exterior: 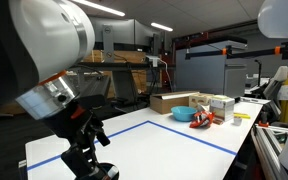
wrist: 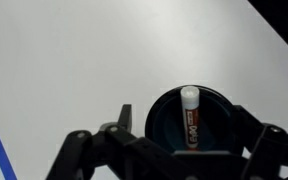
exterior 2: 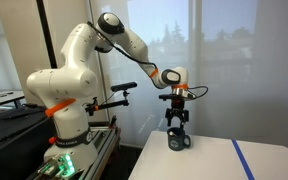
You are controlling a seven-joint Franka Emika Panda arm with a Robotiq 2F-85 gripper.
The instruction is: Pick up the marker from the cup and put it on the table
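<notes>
Next, my gripper lowers into the cup's opening and closes around the marker's labelled body, because the marker stands upright between the two open fingers.
The black cup stands on the white table at the bottom of the wrist view. The marker stands inside it, white cap up, with a dark reddish label. My gripper is open right above the cup, one finger on each side of the rim, and touches nothing. In an exterior view the gripper points straight down over the cup near the table's edge. In an exterior view the gripper shows at the lower left and the cup is hard to make out.
Blue tape lines mark a rectangle on the table; one strip also shows in an exterior view. A blue bowl, a red packet and cardboard boxes stand at the far side. The robot base stands beside the table.
</notes>
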